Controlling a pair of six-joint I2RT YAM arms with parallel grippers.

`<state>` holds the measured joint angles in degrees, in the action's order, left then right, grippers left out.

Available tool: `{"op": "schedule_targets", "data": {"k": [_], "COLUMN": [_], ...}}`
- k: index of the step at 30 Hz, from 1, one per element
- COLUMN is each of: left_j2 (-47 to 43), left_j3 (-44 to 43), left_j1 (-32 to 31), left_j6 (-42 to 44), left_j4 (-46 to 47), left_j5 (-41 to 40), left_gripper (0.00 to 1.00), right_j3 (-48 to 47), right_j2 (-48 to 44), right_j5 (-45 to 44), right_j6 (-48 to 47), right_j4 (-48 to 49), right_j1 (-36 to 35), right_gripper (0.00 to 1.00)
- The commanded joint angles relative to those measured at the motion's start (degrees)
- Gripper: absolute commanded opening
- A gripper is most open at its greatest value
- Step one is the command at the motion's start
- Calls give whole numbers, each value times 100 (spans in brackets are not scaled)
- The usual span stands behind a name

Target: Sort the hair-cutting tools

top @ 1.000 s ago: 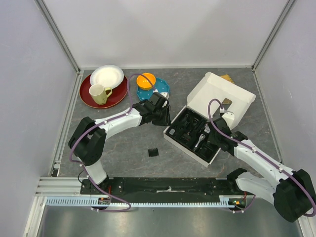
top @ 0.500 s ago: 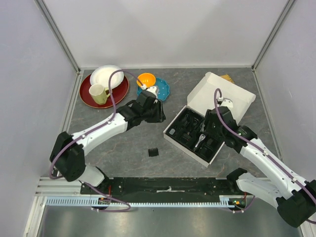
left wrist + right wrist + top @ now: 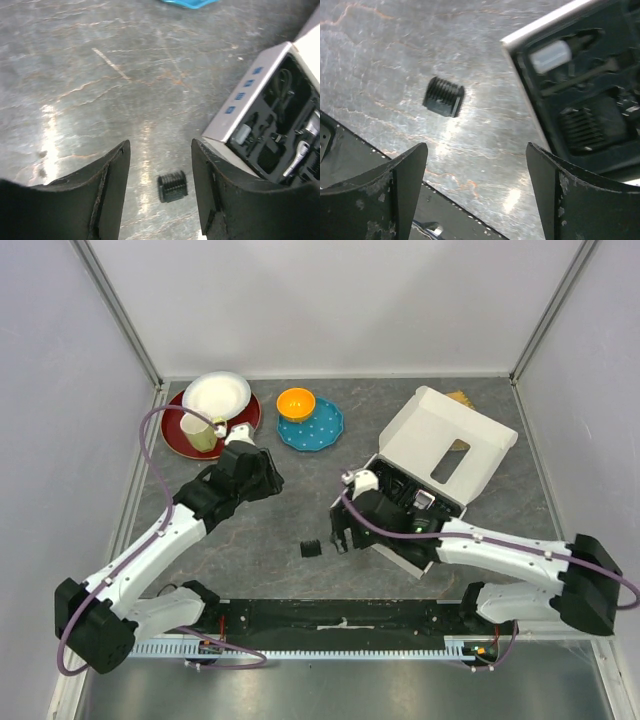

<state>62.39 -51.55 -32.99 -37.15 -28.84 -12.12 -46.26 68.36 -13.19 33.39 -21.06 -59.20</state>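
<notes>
The comb attachment lies at an angle to my right gripper's fingers. My right gripper will move down away from the white box (image 3: 400, 552) onto the comb attachment and turn so its fingers are on both sides of it.
One small black comb attachment (image 3: 312, 548) lies alone on the grey table, left of the white box (image 3: 400, 552); it also shows as a ribbed block in the left wrist view (image 3: 173, 186) and the right wrist view (image 3: 444, 96). The box's black tray holds more black tools and the silver-tipped clipper (image 3: 423, 501) (image 3: 299, 156). My right gripper (image 3: 340, 535) (image 3: 476, 150) hovers open and empty just right of the comb attachment, at the box's near-left corner. My left gripper (image 3: 264, 480) (image 3: 161, 150) is open and empty, higher up and farther back-left.
A red plate (image 3: 176, 440) with a white bowl (image 3: 217, 394) and a cream mug (image 3: 198, 432) sits at the back left. An orange bowl (image 3: 296, 402) rests on a blue plate (image 3: 326, 426). The box lid (image 3: 440, 435) stands open at the back right. A black rail (image 3: 340, 615) runs along the front.
My right gripper left the box tray, swung left-forward toward the loose comb attachment and opened wide. My left arm drew back to the left, away from the box, opening a little more.
</notes>
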Motion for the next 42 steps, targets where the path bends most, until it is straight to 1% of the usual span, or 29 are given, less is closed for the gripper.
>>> {"op": "schedule_targets", "data": {"k": [1, 2, 5, 7, 10, 14, 21, 25, 28, 29, 31, 33, 36, 37, 40, 42], "left_j2": [-245, -271, -298, -315, -376, -429, -552, -596, -596, -605, -588, -588, -570, -579, -596, -632], "left_j3": [154, 163, 207, 294, 444, 549, 602, 646, 672, 681, 708, 734, 752, 752, 743, 734], "left_j1": [398, 442, 662, 837, 1013, 1137, 1181, 1190, 1190, 1190, 1190, 1190, 1190, 1190, 1190, 1190], "left_j6": [-249, -241, -232, -205, -162, -126, -109, -109, -100, -91, -39, 5, 32, 32, 58, 84], "left_j4": [-464, -613, -798, -843, -755, -684, -632, -605, -588, -579, -509, -447, -429, -421, -403, -394], "left_j5": [-439, -649, -879, -845, -661, -476, -396, -353, -318, -283, -143, -45, 43, 78, 166, 219], "left_gripper": [59, 60, 61, 62, 62, 62, 62, 62, 62, 62, 62, 62, 62, 62, 62, 62], "right_j3": [-620, -752, -893, -990, -1297, -1806, -2062, -2062, -2124, -2194, -2308, -2326, -2300, -2291, -2247, -2212], "right_j2": [721, 1019, 1520, 1767, 2374, 3120, 3614, 3851, 4045, 4158, 4291, 4396, 4397, 4379, 4221, 4011], "right_j5": [-693, -755, -922, -940, -1010, -1474, -1739, -1731, -1643, -1634, -1573, -1520, -1476, -1485, -1528, -1607], "right_j6": [238, 378, 590, 669, 722, 1020, 1293, 1442, 1513, 1513, 1522, 1548, 1592, 1601, 1627, 1636], "right_j4": [270, 217, 242, 286, 260, -20, -126, -170, -231, -258, -381, -408, -408, -408, -408, -408], "right_j1": [-539, -671, -856, -926, -1050, -1216, -1252, -1243, -1252, -1252, -1243, -1243, -1252, -1252, -1252, -1252], "right_gripper": [89, 91, 94, 96, 97, 98, 98, 98, 89, 81, 69, 63, 50, 44, 35, 34]}}
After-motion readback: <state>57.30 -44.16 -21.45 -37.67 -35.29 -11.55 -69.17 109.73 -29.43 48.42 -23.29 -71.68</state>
